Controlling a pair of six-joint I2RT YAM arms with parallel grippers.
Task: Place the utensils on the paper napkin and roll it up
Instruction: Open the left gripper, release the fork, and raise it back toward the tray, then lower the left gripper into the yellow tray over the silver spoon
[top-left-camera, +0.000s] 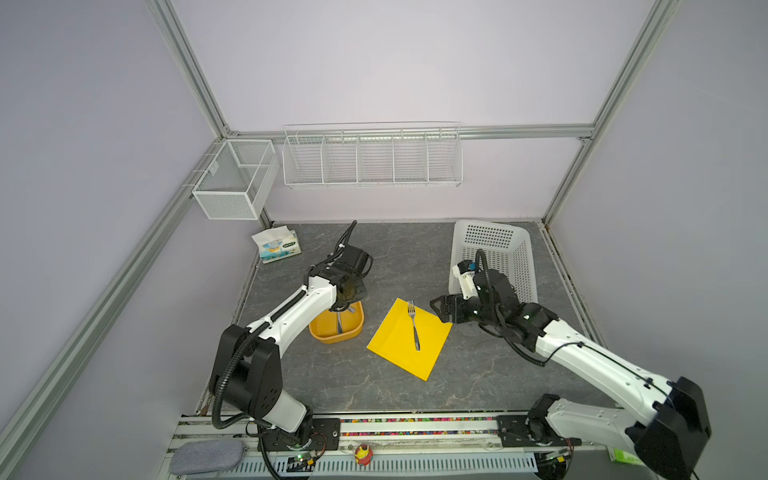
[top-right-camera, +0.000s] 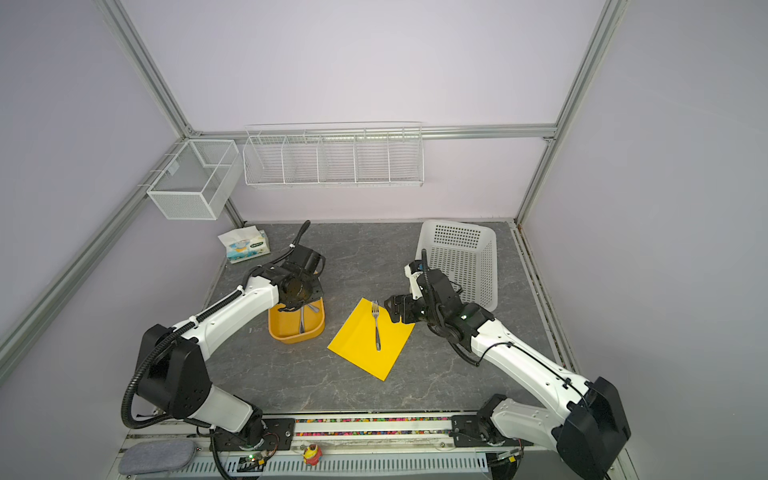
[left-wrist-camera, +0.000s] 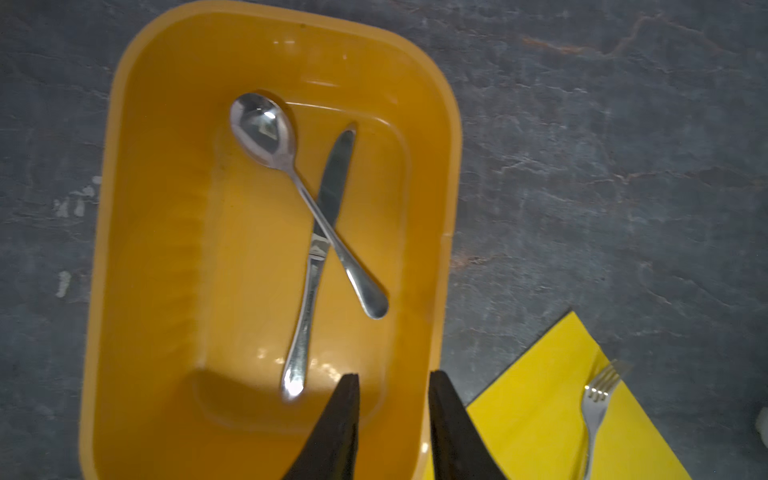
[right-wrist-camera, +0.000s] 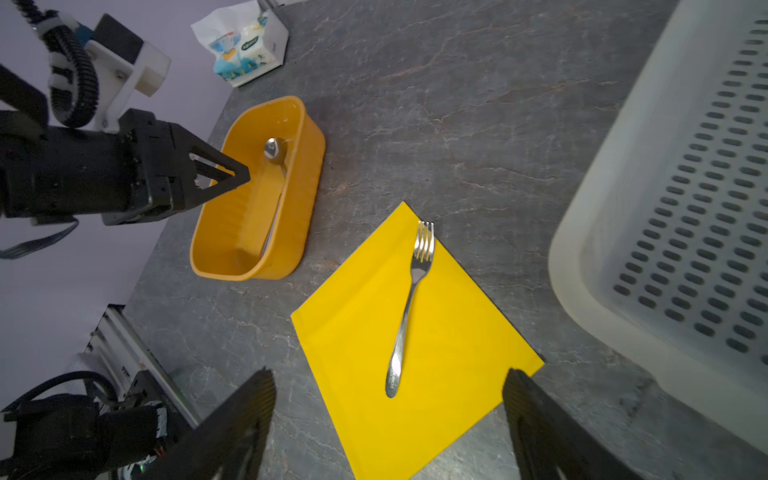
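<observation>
Next, my left gripper moves outward and down onto the spoon's neck, since the spoon rests on top of the knife.
A silver fork lies on the flat yellow paper napkin at mid-table, tines pointing to the back. A spoon and a knife lie crossed inside the orange tray left of the napkin. My left gripper hangs over the tray's near end, jaws a little apart with nothing between them. My right gripper hovers wide open by the napkin's right corner, holding nothing.
A white perforated basket stands at the back right, close behind my right arm. A white-and-blue tissue pack sits at the back left corner. Wire racks hang on the back wall above the table.
</observation>
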